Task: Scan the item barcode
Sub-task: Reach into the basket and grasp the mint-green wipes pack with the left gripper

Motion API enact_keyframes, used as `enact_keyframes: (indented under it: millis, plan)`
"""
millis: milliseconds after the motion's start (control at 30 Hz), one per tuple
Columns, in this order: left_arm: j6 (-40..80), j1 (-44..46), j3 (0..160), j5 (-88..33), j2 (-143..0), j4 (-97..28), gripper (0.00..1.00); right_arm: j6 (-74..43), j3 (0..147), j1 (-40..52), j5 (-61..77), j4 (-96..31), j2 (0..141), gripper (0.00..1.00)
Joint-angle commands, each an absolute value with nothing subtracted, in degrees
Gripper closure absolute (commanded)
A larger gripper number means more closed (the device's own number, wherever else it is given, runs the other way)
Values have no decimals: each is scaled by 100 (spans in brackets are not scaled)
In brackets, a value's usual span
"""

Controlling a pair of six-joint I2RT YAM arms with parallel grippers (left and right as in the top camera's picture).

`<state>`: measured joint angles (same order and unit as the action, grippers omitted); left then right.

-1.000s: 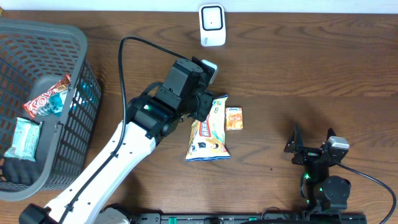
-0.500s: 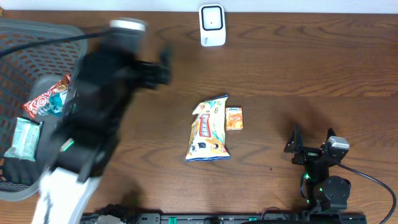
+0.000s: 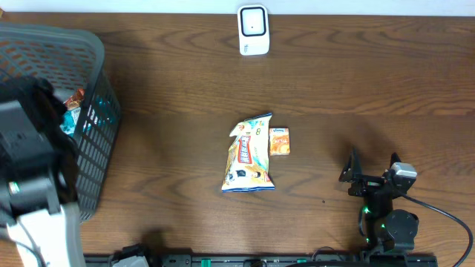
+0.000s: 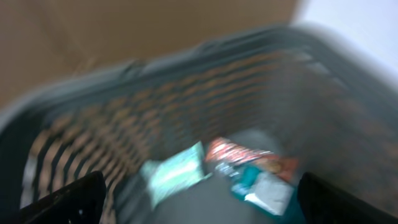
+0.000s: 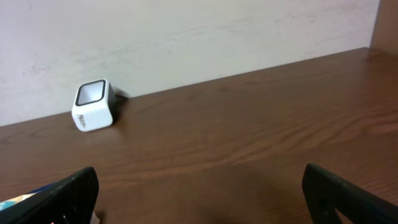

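The pale green packet (image 4: 176,173) lies in the basket below my left gripper, so my left gripper needs to lower its open fingers onto it next, clear of the teal packet.
A yellow snack bag (image 3: 249,157) lies flat at the table's middle with a small orange box (image 3: 280,141) touching its right side. The white barcode scanner (image 3: 253,30) stands at the back edge; it also shows as the scanner (image 5: 93,104) in the right wrist view. My left arm (image 3: 30,159) hangs blurred over the grey basket (image 3: 93,52) at the far left. My left gripper (image 4: 202,208) is open and empty above the packets in the basket. My right gripper (image 3: 369,169) rests open at the front right, nothing between its fingers (image 5: 74,193).
In the basket (image 4: 124,81) lie a red packet (image 4: 239,152), a teal one (image 4: 261,186) and a pale green one (image 4: 174,174). A pale wall runs behind the table's back edge.
My left arm has swung from the snack bag at the table's middle to over the basket, and its jaws have opened. The bag and the right arm have not moved.
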<state>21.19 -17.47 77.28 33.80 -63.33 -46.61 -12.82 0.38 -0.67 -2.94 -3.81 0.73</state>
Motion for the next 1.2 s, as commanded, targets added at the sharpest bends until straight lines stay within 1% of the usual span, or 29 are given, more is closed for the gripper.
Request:
enact_keyframes:
  millis: [0, 167, 233, 500, 700, 1000, 1167]
  plan:
    - [3538, -2390, 7703, 3326, -6751, -4886, 2, -1323, 32, -34, -287, -403, 64, 1]
    - [3548, -3055, 7703, 2886, -7771, -4991, 2, -1323, 32, -34, -287, -403, 64, 1]
    - [3546, -3146, 7703, 2886, -8136, -5039, 2, -1323, 32, -34, -287, -403, 64, 1]
    - [3677, -3214, 7703, 2836, -9520, -5113, 2, -1323, 32, -34, -287, -403, 64, 1]
    - [3673, -3214, 7703, 2779, -10357, -4866, 2, -1323, 32, -34, -287, -403, 64, 1]
    - [3717, -3223, 7703, 2698, -11024, -4278, 2, -1323, 32, -34, -287, -403, 64, 1]
    - [4235, -3328, 7703, 2698, -11133, -4224, 2, -1323, 32, -34, -287, -403, 64, 1]
